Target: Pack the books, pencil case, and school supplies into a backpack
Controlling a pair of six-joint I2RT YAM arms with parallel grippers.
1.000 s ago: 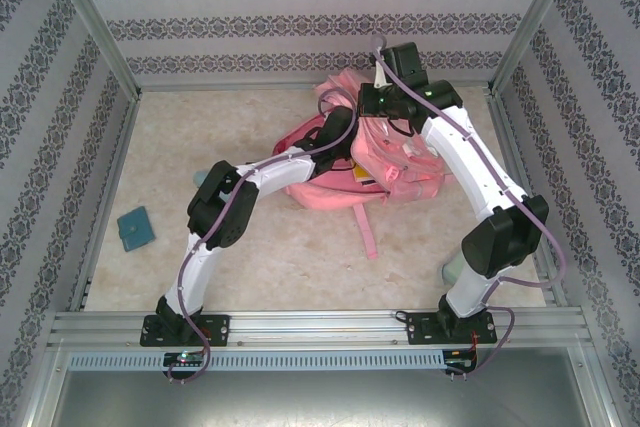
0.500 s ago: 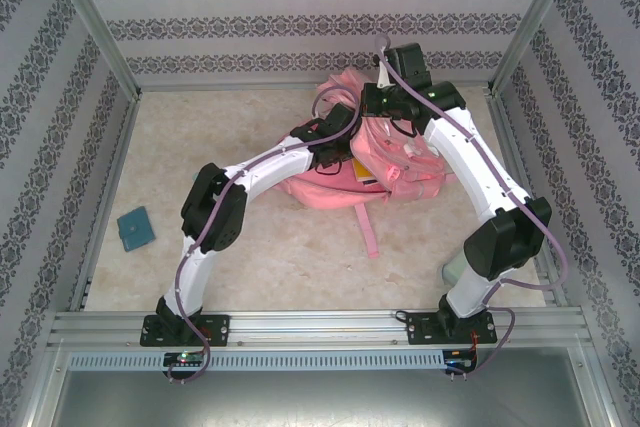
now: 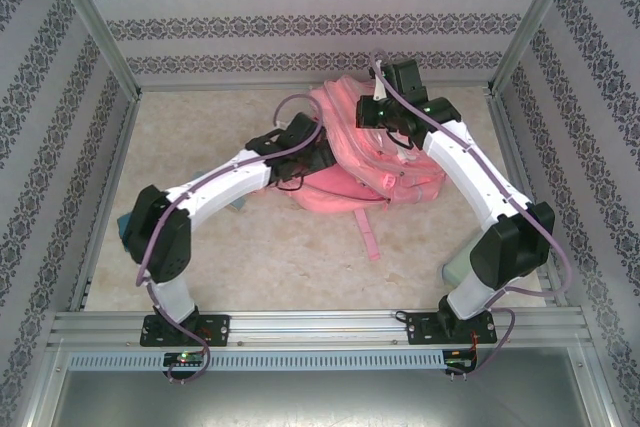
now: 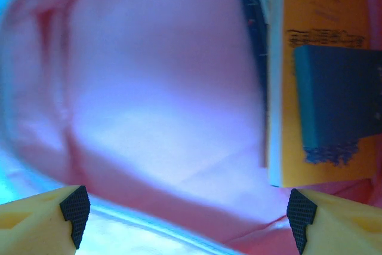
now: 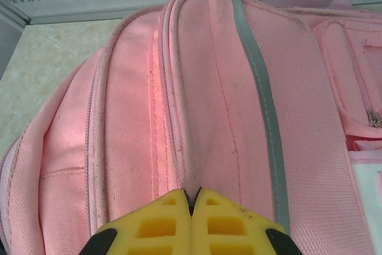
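The right gripper brings the pinched fold back and toward the backpack's opening next and lets go of it, since the books already lie inside.
The pink backpack [image 3: 385, 162] lies at the back middle of the table. My right gripper [image 3: 368, 115] is at its top edge, shut on a pinched fold of the backpack's fabric [image 5: 192, 194]. My left gripper [image 3: 322, 159] is at the bag's left side, open with nothing between its pads [image 4: 74, 207]. In the left wrist view, books lie against the backpack's pink inside [image 4: 161, 88]. They are a yellow book [image 4: 322, 22], a grey-teal book [image 4: 340, 94] on top of it, and a dark navy book [image 4: 253, 22] at its edge.
A teal flat item [image 3: 122, 227] peeks out beside the left arm's elbow at the table's left. A pale grey-green object [image 3: 455, 267] stands behind the right arm's lower link. A pink strap [image 3: 368, 232] trails toward the front. Metal frame rails border the table.
My left gripper has opened and drawn back to the left, at the backpack's opening. Its elbow has swung left over the teal item. The yellow book no longer shows from above.
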